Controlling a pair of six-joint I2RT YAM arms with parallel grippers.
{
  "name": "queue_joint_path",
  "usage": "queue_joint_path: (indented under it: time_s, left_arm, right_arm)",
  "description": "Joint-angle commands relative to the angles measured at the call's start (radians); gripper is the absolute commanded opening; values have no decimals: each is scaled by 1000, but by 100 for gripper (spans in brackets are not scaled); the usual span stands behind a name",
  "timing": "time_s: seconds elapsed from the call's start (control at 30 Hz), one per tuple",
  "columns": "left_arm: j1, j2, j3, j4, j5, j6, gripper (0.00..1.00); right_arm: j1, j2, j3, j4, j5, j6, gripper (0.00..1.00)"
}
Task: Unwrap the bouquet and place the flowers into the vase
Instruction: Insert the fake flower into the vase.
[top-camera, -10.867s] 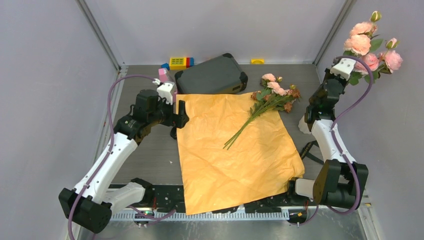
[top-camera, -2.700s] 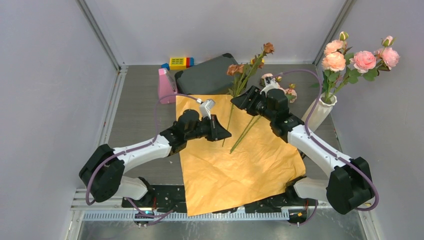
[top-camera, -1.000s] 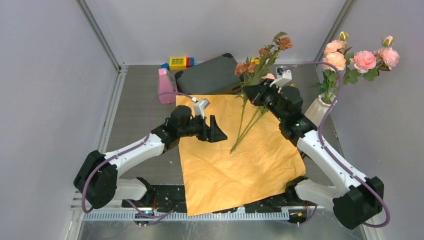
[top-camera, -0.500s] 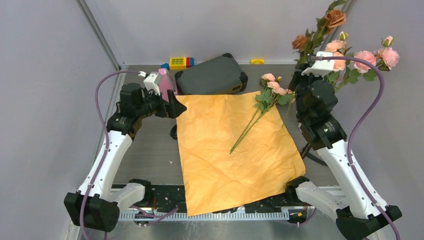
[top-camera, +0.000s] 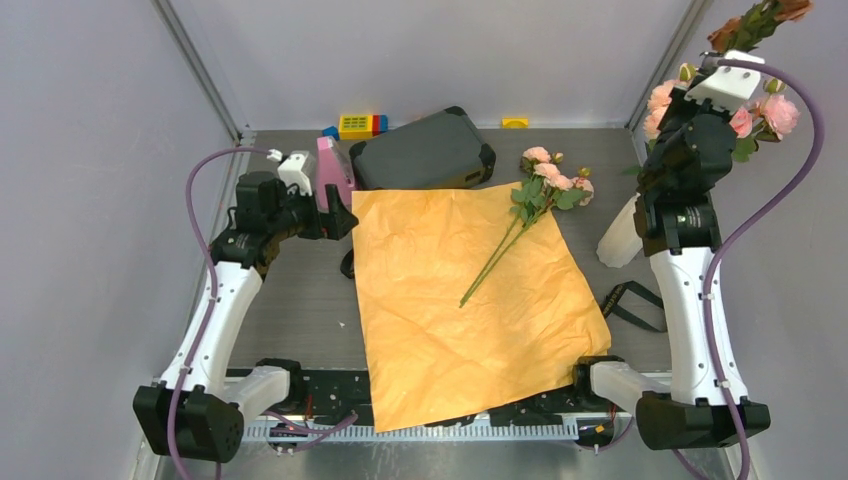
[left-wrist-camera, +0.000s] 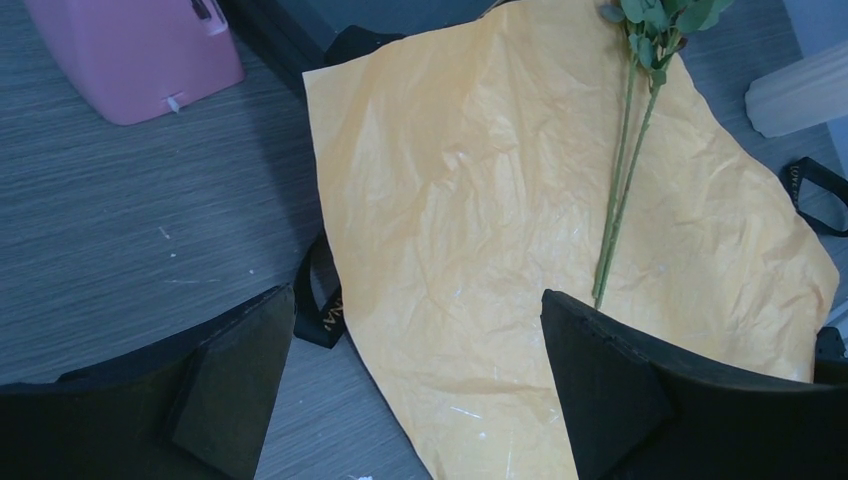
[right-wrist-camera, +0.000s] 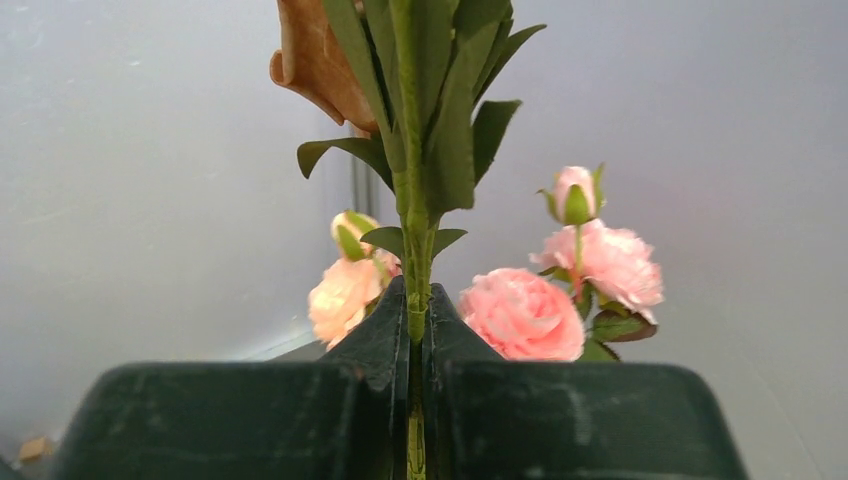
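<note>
The white vase (top-camera: 620, 238) is below my right gripper, so I will lower the gripper, guide the upright stem in beside the pink roses, and let go of the brownish flowers (top-camera: 765, 15).
The bouquet is undone: its orange paper (top-camera: 470, 300) (left-wrist-camera: 480, 200) lies flat and spread on the table. One bunch of flowers (top-camera: 545, 185) with pink roses rests on the paper's far right corner, its thin stems (left-wrist-camera: 620, 200) pointing toward me. My right gripper (right-wrist-camera: 415, 300) is shut on the green stem of brownish flowers (top-camera: 765, 15) (right-wrist-camera: 320, 60), held upright high at the far right. Below it, the white vase (top-camera: 620, 238) holds pink roses (top-camera: 782, 115) (right-wrist-camera: 525, 315). My left gripper (top-camera: 338, 215) (left-wrist-camera: 415, 310) hangs open and empty over the paper's left edge.
A pink wedge-shaped object (top-camera: 330, 170) (left-wrist-camera: 140, 50) stands beside my left gripper. A dark case (top-camera: 425, 148) lies behind the paper, with toy bricks (top-camera: 360, 125) at the back. A black printed ribbon (left-wrist-camera: 320, 310) pokes from under the paper's left edge, and a black strap (top-camera: 630, 300) lies right.
My right arm has swung the brownish flowers from above the paper up to the far right, over the vase. My left arm has pulled back left off the paper, its jaws opening wider.
</note>
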Motion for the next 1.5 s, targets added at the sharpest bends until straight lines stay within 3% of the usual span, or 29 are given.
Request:
queue_joint_path:
  time_s: [0.0, 0.23, 0.63, 1.47]
  left_arm:
    - [7, -35, 1, -27, -60, 43, 96]
    - [8, -48, -4, -37, -89, 59, 96]
    - [10, -48, -6, -39, -107, 71, 96]
    - [18, -48, -29, -12, -64, 60, 96]
  right_arm:
    - [-78, 10, 70, 99, -43, -17, 0]
    - [-152, -7, -24, 241, -174, -9, 0]
    - [-199, -19, -163, 379, -248, 22, 0]
    - [-216, -57, -489, 597, -142, 27, 0]
